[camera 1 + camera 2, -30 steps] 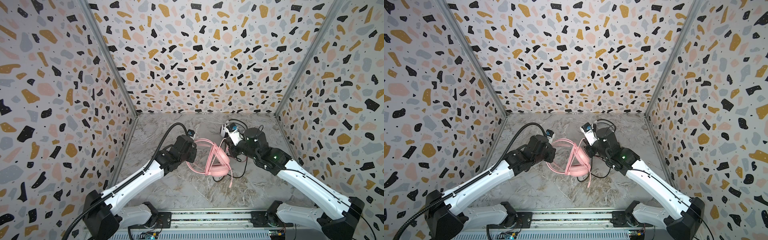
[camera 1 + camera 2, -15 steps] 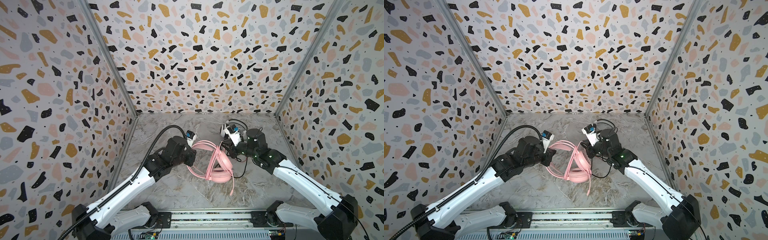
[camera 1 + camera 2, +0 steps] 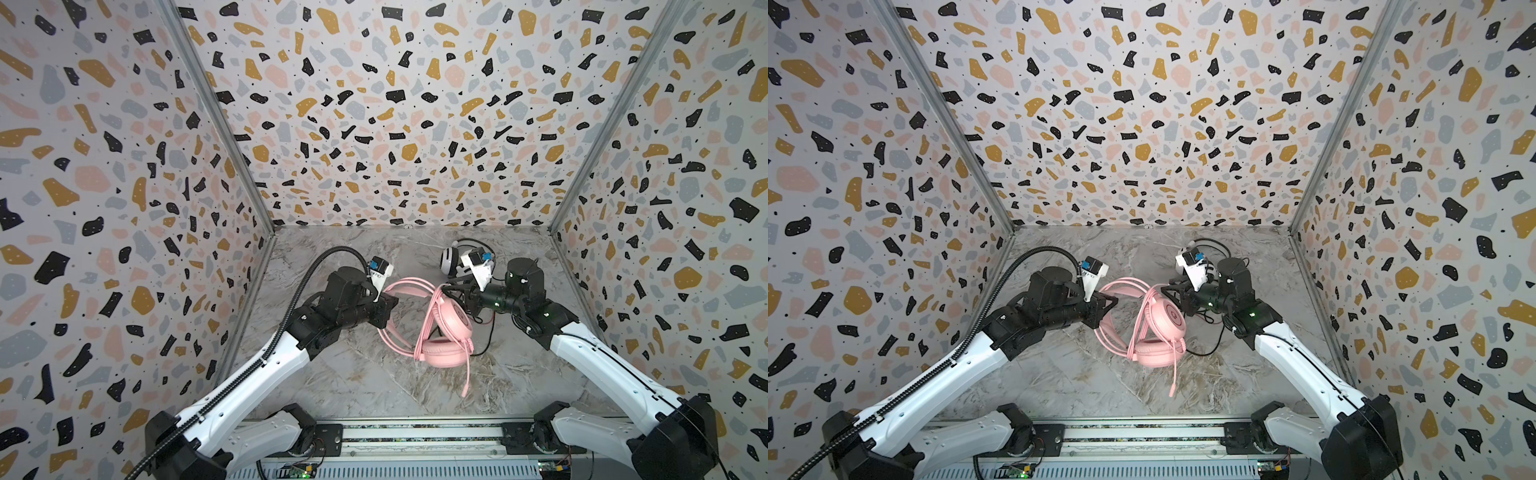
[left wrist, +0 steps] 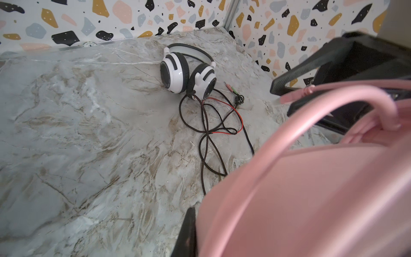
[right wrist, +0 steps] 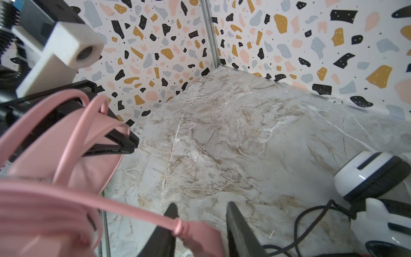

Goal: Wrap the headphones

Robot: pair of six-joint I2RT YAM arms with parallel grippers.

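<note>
The pink headband has bare marble in the table's far corner [image 3: 328, 239] outward and below it, so my left gripper will next swing outward from the white headphones, lower and release it.
The pink headphones [image 3: 442, 353] [image 3: 1152, 353] hang above mid-table in both top views, cable looped over the upper ear cup [image 3: 451, 320]. My left gripper [image 3: 390, 305] [image 3: 1111, 305] is shut on the pink headband; in the left wrist view the headband [image 4: 311, 189] hides all but one of its fingers [image 4: 188, 233]. My right gripper [image 3: 446, 291] [image 5: 202, 211] sits at the upper cup, jaws apart, with a thick piece of the pink cable [image 5: 195, 233] lying loose between them. The white, black-striped headphones [image 3: 451, 259] [image 4: 178, 73] [image 5: 367, 175] rest behind the right wrist.
The black-and-red cable [image 4: 206, 133] [image 3: 488, 332] sprawls over the marble top below the pink set. The pink plug [image 3: 464, 390] [image 3: 1171, 392] dangles toward the front. Terrazzo walls [image 3: 374, 124] enclose three sides; a rail [image 3: 415, 432] runs along the front.
The right gripper's jaws have spread apart around the pink cable. The left arm has dropped its elbow while holding on to the headband.
</note>
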